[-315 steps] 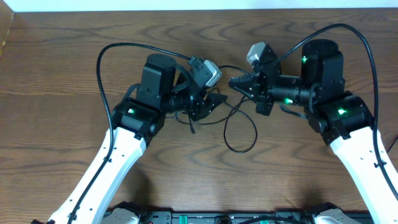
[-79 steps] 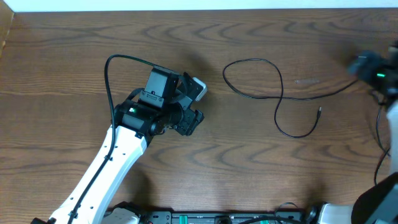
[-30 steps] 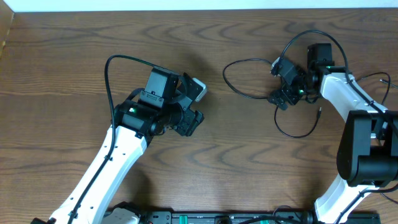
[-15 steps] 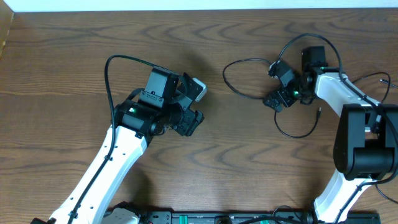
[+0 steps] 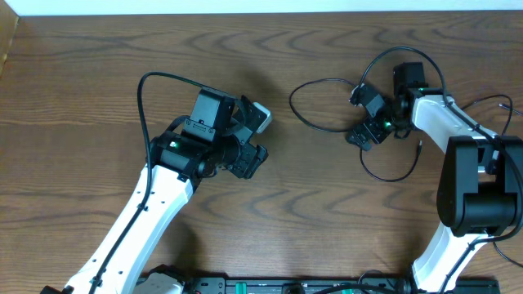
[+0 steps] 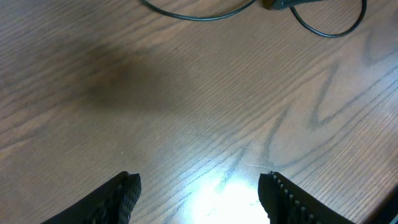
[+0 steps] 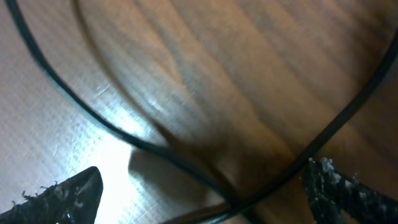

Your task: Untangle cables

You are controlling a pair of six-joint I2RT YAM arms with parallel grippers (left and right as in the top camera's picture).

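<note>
The crossing parts of the cable already pass between my fingers. My right gripper stays low next and brings its open fingers together onto them.
One thin black cable lies on the wooden table at the upper right, curled into a loop with a second loop below it and a small plug end. My right gripper sits low over the spot where its strands cross. It is open wide, and the crossing strands run between its fingertips without being pinched. My left gripper hovers left of centre, well apart from the cable. It is open with only bare wood between its fingers. The cable shows at the top of the left wrist view.
Thicker black cords fixed to the arms arch over the left arm and above the right wrist. The table's far edge runs along the top. A strip of equipment lines the near edge.
My right gripper has moved a long way down and across onto the cable's crossing, and the loop has moved from the centre to the upper right. The left arm has also moved down and across.
</note>
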